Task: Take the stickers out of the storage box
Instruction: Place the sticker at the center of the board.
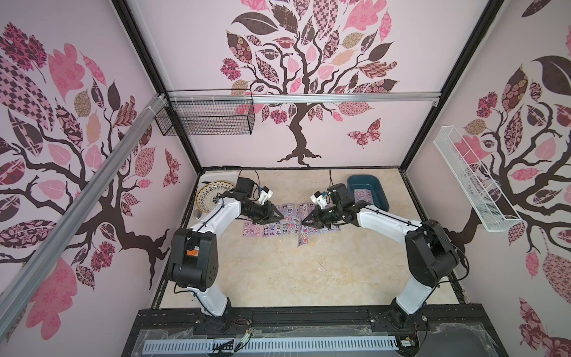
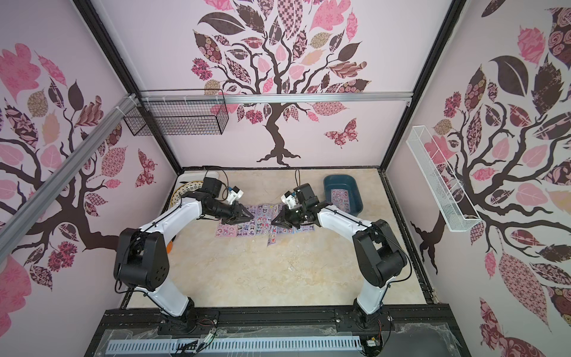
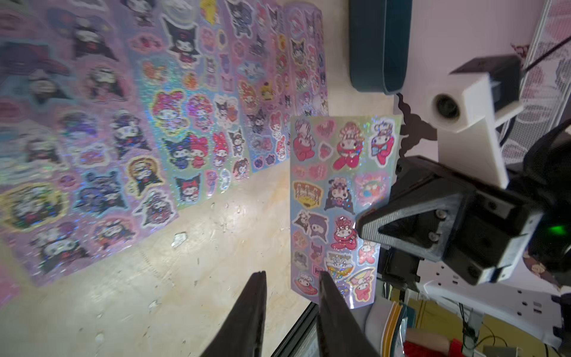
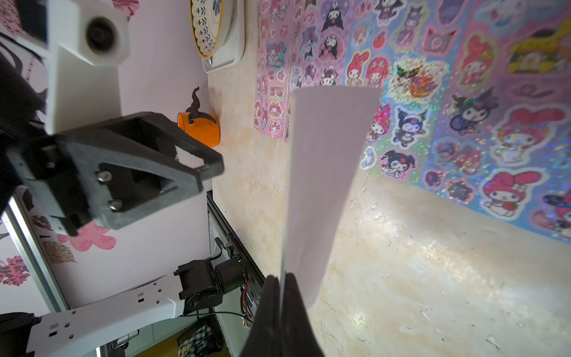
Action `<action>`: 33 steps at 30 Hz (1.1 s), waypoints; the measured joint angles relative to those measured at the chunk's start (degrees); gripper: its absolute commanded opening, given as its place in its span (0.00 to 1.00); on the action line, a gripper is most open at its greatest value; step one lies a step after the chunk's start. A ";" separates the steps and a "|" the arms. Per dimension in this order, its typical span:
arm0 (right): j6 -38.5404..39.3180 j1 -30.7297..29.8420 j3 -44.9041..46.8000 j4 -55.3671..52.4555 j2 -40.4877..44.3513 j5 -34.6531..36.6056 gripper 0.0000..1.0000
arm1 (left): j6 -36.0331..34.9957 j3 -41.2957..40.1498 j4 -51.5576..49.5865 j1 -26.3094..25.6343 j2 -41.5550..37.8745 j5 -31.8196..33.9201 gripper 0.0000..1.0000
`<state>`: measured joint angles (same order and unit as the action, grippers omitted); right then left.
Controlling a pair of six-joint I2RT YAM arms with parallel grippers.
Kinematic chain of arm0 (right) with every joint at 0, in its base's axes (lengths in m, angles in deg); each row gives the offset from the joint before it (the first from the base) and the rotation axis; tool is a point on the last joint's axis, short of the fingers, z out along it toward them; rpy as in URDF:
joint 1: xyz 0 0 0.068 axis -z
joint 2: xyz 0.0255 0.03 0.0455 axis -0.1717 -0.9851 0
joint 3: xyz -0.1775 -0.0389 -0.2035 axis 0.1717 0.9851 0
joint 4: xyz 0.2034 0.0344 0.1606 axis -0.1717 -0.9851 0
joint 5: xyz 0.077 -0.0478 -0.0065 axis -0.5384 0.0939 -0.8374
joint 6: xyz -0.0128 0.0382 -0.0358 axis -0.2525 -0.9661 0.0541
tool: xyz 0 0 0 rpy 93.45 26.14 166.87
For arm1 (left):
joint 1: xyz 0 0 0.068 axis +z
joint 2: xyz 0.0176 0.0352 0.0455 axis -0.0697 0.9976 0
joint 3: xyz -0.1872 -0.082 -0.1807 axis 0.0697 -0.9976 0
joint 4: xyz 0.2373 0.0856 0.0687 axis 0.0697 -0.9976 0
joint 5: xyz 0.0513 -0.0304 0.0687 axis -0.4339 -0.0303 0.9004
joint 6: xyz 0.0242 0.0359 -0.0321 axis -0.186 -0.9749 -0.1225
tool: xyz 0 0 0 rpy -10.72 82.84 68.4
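Observation:
The bare table in front of the sticker row [image 4: 261, 208] is clear of stickers. Next, my right gripper draws back and down to release the sheet's edge over that part of the table.
Several stickers [image 1: 289, 224] lie side by side in a row on the beige table, between the two arms. My right gripper [image 4: 279, 278] is shut on the edge of one more sheet [image 3: 336, 201], which hangs tilted just off the table in front of the row [image 1: 304, 240]. In the right wrist view that sheet's white back [image 4: 327, 185] faces me. My left gripper [image 3: 292, 275] is open, with one fingertip beside this sheet's end and nothing between the jaws. The dark teal storage box [image 1: 378, 193] stands at the back right, with a purple sheet [image 1: 364, 195] still lying in it.
A patterned plate [image 1: 213, 193] lies on a white tray [image 4: 234, 46] at the back left, with an orange cup [image 4: 202, 129] near the left wall. A black wire basket [image 1: 205, 117] and a white one [image 1: 472, 182] hang on the walls.

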<state>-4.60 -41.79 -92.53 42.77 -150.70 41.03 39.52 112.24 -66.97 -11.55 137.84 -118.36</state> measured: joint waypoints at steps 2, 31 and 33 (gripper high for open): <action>-0.57 -1.97 -0.04 0.20 -1.36 -0.04 0.00 | 0.20 -1.46 0.52 4.07 -2.21 0.52 0.35; -16.65 -15.10 15.32 25.05 -10.36 6.93 0.00 | 4.70 -9.35 8.07 14.62 -10.62 -1.16 0.35; -16.61 -15.10 15.32 25.46 -10.36 7.48 0.00 | 4.72 -9.35 8.11 14.34 -10.62 -1.51 0.35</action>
<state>-21.21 -56.89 -77.21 68.23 -161.07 48.51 44.24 102.89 -58.86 2.79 127.22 -119.86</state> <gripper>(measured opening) 0.037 0.353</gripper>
